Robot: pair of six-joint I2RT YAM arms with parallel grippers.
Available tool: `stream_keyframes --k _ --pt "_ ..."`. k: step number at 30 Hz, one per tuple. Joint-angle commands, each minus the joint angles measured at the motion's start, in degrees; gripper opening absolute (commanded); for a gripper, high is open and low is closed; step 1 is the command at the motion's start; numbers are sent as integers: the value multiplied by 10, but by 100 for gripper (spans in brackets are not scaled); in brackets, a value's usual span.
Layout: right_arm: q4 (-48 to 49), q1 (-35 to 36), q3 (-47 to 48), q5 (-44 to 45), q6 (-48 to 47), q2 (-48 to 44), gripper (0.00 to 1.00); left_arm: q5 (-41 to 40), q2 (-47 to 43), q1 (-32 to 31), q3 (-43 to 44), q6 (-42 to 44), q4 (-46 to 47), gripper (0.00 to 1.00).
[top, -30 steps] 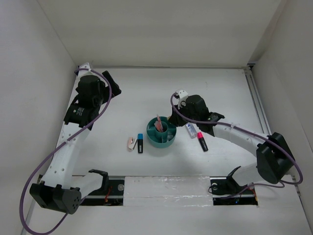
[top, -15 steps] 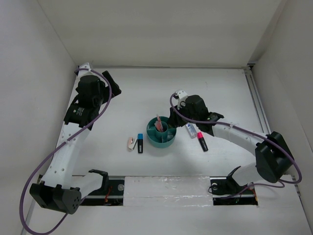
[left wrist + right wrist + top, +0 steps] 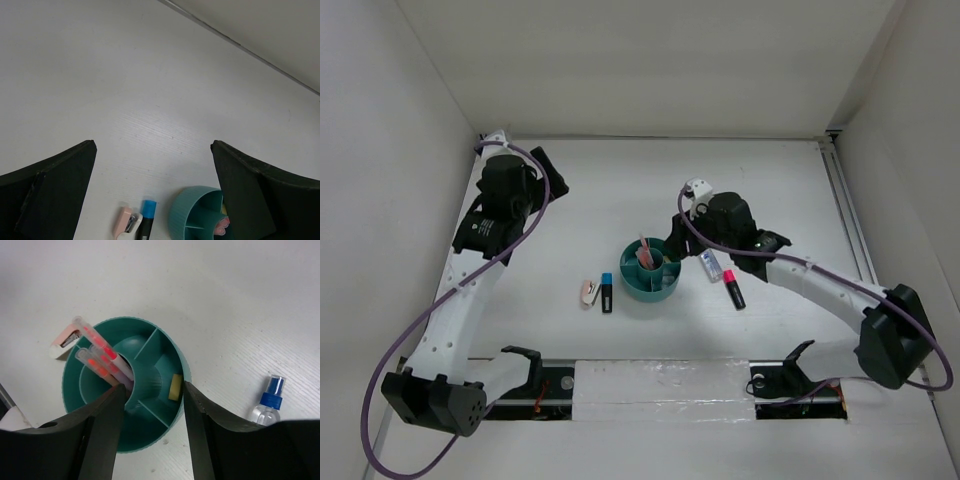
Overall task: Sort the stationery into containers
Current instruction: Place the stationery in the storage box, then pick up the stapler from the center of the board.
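Note:
I will next move my left gripper back and down, toward the right in the top view, onto the white-pink piece (image 3: pixel 589 292), because it is still outside the organizer (image 3: pixel 650 272).
The round teal organizer (image 3: pixel 650 272) stands mid-table. Three pinkish-orange pencils (image 3: pixel 100 347) stand in its central cup, and the tan eraser (image 3: pixel 175 387) lies in an outer compartment. My right gripper (image 3: pixel 685 235) hovers open and empty above the organizer's (image 3: pixel 150 375) right side, its midpoint (image 3: pixel 152 387) over the cup wall. The clear blue-capped bottle (image 3: pixel 710 265) and the pink-capped marker (image 3: pixel 733 288) lie right of the organizer. The blue-capped marker (image 3: pixel 607 293) and the white-pink piece (image 3: pixel 589 292) lie left of it. My left gripper (image 3: pixel 548 172) is open and empty at the far left back.
White walls close the table at the left, back and right. A metal rail (image 3: pixel 845 215) runs along the right edge. The left wrist view shows the organizer (image 3: pixel 187 210), the blue-capped marker (image 3: pixel 147 215) and the white-pink piece (image 3: pixel 125 222) well below my open left gripper (image 3: pixel 152 145).
My right arm has shifted a little to the right and its elbow has swung outward. The left arm and the items on the table have not moved.

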Motion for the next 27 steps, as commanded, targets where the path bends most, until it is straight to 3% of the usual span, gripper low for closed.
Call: stream_keyframes --k 1,8,11,14,22,27 --pt "-12 6 20 15 -1 -52 56 -2 1 2 -23 -4 -23 100" --pt "-62 11 2 22 -7 -144 62 114 21 2 -121 2 -61 100" --pt "-74 22 -3 27 -7 -177 63 70 74 -54 -124 -20 -93 100" --pt "-74 28 -14 27 -1 -197 66 105 109 -104 -117 -12 -99 100" --pt "-74 51 -30 29 5 -244 67 76 143 -104 -123 -35 -134 100" --pt "-74 64 -30 29 5 -264 67 143 154 -104 -150 -42 -134 100"
